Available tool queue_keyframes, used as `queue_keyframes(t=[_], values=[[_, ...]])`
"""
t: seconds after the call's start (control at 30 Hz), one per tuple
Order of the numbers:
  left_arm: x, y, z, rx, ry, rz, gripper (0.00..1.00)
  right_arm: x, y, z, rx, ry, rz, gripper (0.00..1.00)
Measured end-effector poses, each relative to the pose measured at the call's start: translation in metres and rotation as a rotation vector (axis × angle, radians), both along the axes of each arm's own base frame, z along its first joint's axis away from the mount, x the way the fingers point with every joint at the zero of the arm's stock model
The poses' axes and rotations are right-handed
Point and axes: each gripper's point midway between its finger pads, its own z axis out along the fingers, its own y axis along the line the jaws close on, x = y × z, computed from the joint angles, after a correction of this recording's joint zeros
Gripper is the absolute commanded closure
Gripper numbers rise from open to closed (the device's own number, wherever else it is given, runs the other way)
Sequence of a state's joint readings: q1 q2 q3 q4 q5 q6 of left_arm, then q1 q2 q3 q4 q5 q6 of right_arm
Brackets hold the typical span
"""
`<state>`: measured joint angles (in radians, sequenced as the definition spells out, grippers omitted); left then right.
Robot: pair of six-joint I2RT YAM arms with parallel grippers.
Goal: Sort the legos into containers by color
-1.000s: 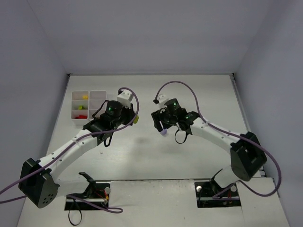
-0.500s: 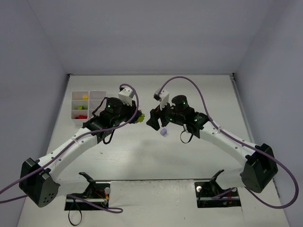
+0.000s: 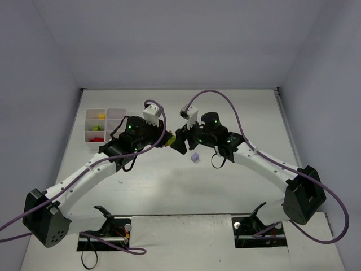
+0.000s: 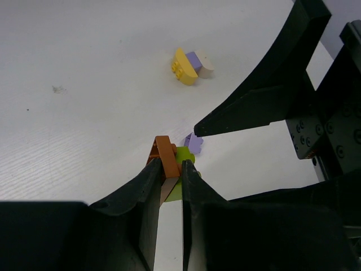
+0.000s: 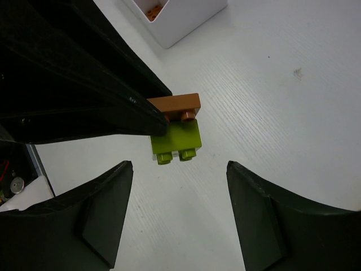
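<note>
The matching brown-orange brick should go to the left in the top view next, carried by the left gripper over the tray corner with brown-orange pieces and released there.
My left gripper is shut on a brown-orange brick that is stuck to a lime green brick, held above the table. In the top view the left gripper meets my right gripper nose to nose. The right gripper is open and empty, its fingers on either side just short of the green brick and brown-orange brick. A pale lilac brick lies on the table below the right gripper. The white tray holds yellow, green and red bricks.
A yellow brick joined to lilac and cream pieces lies on the table further off. The lilac brick also shows in the left wrist view. A tray corner with brown-orange pieces shows in the right wrist view.
The right gripper has moved up and left, away from the lilac brick, to face the left gripper. The left gripper has shifted a little right with its bricks.
</note>
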<state>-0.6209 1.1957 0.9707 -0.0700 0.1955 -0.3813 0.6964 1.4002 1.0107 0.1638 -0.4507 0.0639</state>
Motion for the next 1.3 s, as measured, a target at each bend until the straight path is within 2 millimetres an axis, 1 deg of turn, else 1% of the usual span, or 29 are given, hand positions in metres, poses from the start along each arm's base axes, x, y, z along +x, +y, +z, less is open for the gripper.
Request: queue_keyframes(t=[0.3, 0.4, 0.43, 0.5, 0.53, 0.6, 0.63, 0.87, 1.03, 1.3], values=[[-0.002, -0.006, 0.009, -0.028, -0.021, -0.029, 0.94, 0.005, 0.006, 0.003, 0.013, 0.000, 0.000, 0.41], [-0.003, -0.007, 0.009, -0.031, -0.022, -0.036, 0.94, 0.006, 0.007, 0.000, 0.009, 0.007, -0.001, 0.47], [-0.003, -0.007, 0.010, -0.032, -0.023, -0.037, 0.94, 0.006, 0.007, -0.001, 0.007, 0.010, -0.001, 0.53], [-0.003, -0.007, 0.010, -0.033, -0.023, -0.039, 0.93, 0.007, 0.007, -0.003, 0.004, 0.014, -0.001, 0.61], [-0.003, -0.007, 0.010, -0.033, -0.025, -0.040, 0.94, 0.006, 0.008, -0.003, 0.004, 0.016, 0.001, 0.74], [-0.002, -0.007, 0.010, -0.032, -0.028, -0.038, 0.93, 0.004, 0.009, -0.003, 0.006, 0.016, 0.009, 0.87], [-0.002, -0.007, 0.010, -0.030, -0.028, -0.037, 0.93, 0.004, 0.009, -0.003, 0.007, 0.019, 0.007, 0.99], [-0.001, -0.006, 0.010, -0.006, -0.051, -0.045, 0.93, 0.003, 0.008, -0.004, 0.008, 0.014, 0.007, 1.00], [-0.004, -0.009, 0.007, 0.012, -0.060, -0.071, 0.94, -0.002, -0.001, -0.007, 0.005, 0.002, -0.009, 1.00], [0.022, 0.017, -0.005, 0.073, -0.064, 0.033, 0.93, -0.016, -0.020, -0.018, -0.028, 0.015, -0.025, 1.00]])
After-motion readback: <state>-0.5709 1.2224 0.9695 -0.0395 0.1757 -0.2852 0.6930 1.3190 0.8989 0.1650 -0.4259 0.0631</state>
